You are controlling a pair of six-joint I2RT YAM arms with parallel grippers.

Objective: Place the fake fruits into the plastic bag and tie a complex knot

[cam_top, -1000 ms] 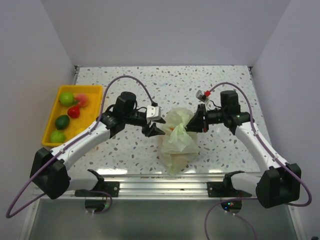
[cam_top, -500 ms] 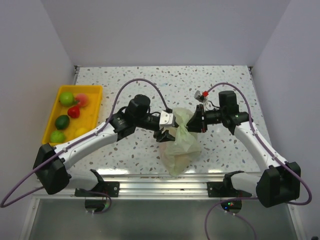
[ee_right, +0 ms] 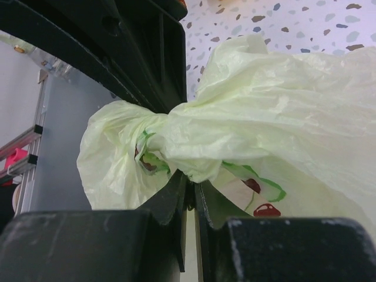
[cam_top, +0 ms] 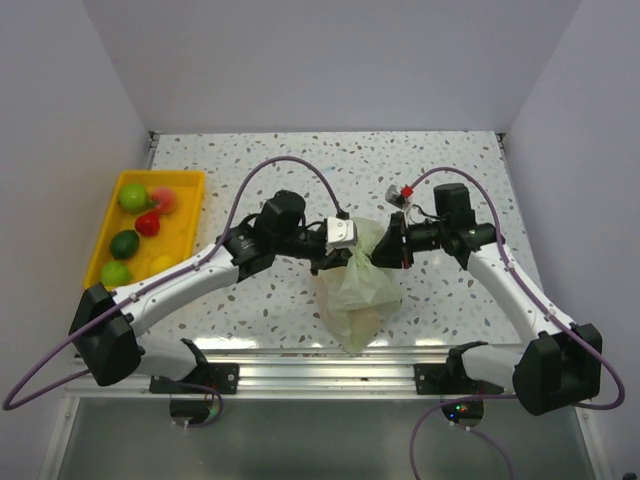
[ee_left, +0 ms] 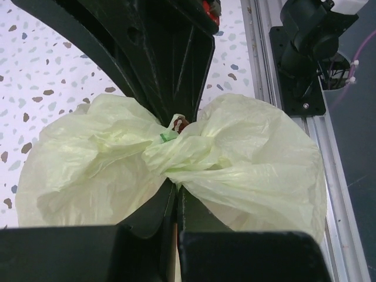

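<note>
The bag's twisted knot is still puffy and loose, so my right gripper should next pull to the right in the top view over the bare tabletop and then let go.
The pale green plastic bag (cam_top: 358, 295) stands at the table's middle, its top gathered into a twisted bunch, the knot (ee_left: 171, 138), with a puffed lobe on each side. My left gripper (cam_top: 340, 258) is shut on the bag's plastic at that bunch (ee_left: 175, 183). From the opposite side my right gripper (cam_top: 382, 252) is shut on the same bunch (ee_right: 191, 179). The two grippers face each other, fingertips almost meeting. Several fake fruits (cam_top: 133, 197) lie in the yellow tray (cam_top: 104, 228). What the bag holds is hidden.
The yellow tray sits at the far left, against the wall. An aluminium rail (cam_top: 330, 372) runs along the near edge with both arm bases (cam_top: 100, 345) on it. Purple cables (cam_top: 290, 165) arch above each arm.
My left arm has swung right to the bag and its jaws have closed on the plastic at the neck. The right gripper has kept its hold and barely moved.
</note>
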